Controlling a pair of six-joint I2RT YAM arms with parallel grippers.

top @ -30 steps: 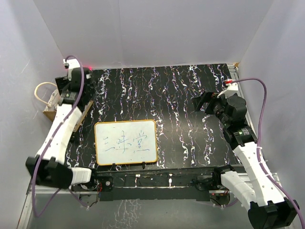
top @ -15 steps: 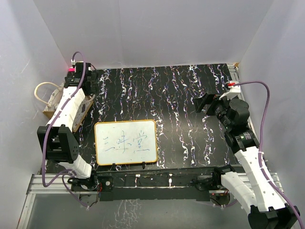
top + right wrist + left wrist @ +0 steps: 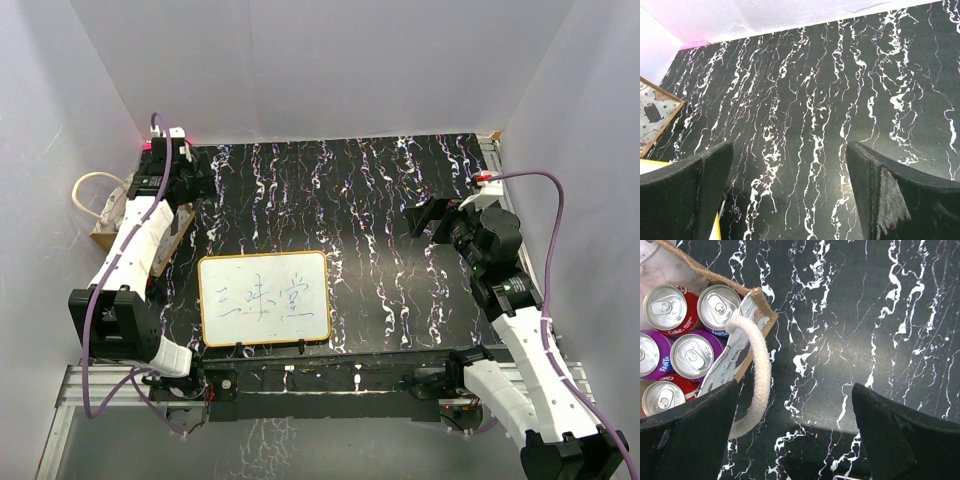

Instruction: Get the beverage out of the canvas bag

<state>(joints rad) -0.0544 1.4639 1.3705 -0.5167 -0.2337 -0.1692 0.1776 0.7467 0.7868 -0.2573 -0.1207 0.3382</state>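
Observation:
My left gripper is open with the handle still below its fingers, clear of the bag's rim, so it needs to move down next onto the cream rope handle's outer curve (image 3: 762, 383) beside the bag (image 3: 756, 295).
The canvas bag (image 3: 756, 295) stands open at the table's far left; it also shows in the top view (image 3: 104, 228). Inside it are several upright cans: a red Coke can (image 3: 665, 307), a Fanta can (image 3: 717, 305), a purple can (image 3: 691, 355) and another red can (image 3: 662, 397). A cream rope handle (image 3: 759, 380) hangs over its right rim. My left gripper (image 3: 795, 432) is open and empty, above bare table just right of the bag; the top view shows it too (image 3: 188, 182). My right gripper (image 3: 790, 195) is open and empty over the right side of the table (image 3: 428, 216).
An orange-framed whiteboard (image 3: 264, 298) with writing lies flat at the near middle. White walls close in the table at the back and on both sides. The bag's second handle (image 3: 88, 190) hangs toward the left wall. The bag's patterned side (image 3: 654, 116) shows at the left of the right wrist view.
My left arm has moved slightly, staying by the bag at the far left. The right gripper has shifted slightly.

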